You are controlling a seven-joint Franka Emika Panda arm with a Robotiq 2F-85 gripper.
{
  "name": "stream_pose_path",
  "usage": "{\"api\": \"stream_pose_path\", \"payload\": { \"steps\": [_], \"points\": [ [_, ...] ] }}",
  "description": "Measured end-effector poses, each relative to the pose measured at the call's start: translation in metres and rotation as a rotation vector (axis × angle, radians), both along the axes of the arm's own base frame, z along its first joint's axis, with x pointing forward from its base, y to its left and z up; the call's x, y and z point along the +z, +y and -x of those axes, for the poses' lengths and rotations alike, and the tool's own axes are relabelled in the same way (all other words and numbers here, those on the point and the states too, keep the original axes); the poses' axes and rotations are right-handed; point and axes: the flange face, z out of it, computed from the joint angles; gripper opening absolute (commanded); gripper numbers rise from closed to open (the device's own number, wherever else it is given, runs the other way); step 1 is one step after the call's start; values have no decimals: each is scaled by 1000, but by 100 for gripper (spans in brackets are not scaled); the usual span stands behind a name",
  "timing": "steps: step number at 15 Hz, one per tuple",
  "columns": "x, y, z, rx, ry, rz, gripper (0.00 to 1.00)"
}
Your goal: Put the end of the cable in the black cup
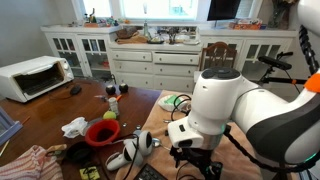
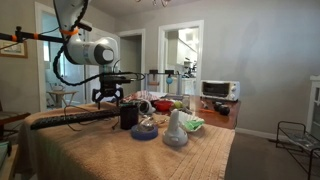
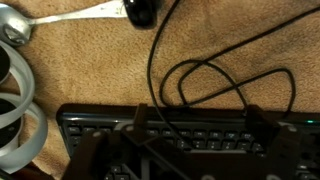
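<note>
The cable runs off-center between my fingers. My gripper should go down and to the left in the wrist view, onto the cable crossing the keyboard's edge point(image 3: 158, 108).
The thin black cable point(image 3: 150, 60) lies in loose loops on the tan tablecloth; it runs under and between my fingers in the wrist view. My gripper point(image 3: 200, 118) is open, its two fingers spread wide over a black keyboard point(image 3: 190, 132), holding nothing. In an exterior view the gripper point(image 2: 108, 97) hangs a little above the table, up and to the left of the glossy black cup point(image 2: 129, 116), which stands upright. In an exterior view the gripper point(image 1: 195, 152) sits low under the white arm; the cup is hidden there.
A silver spoon point(image 3: 70, 15) and a dark object point(image 3: 140, 11) lie at the wrist view's top. White VR controllers point(image 1: 135, 150), a red bowl point(image 1: 103, 132) and a toaster oven point(image 1: 32, 76) are on the table. A roll of blue tape point(image 2: 145, 132) lies beside the cup.
</note>
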Motion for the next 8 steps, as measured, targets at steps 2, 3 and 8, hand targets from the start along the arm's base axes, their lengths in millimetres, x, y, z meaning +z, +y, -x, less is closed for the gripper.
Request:
{"api": "stream_pose_path", "payload": {
  "steps": [2,3,8],
  "points": [
    [-5,-2,-12,7,-1,-5,100],
    [-7,-2,-18,12,-2,-7,98],
    [-17,-2,-43,50,-15,-8,80]
  ]
}}
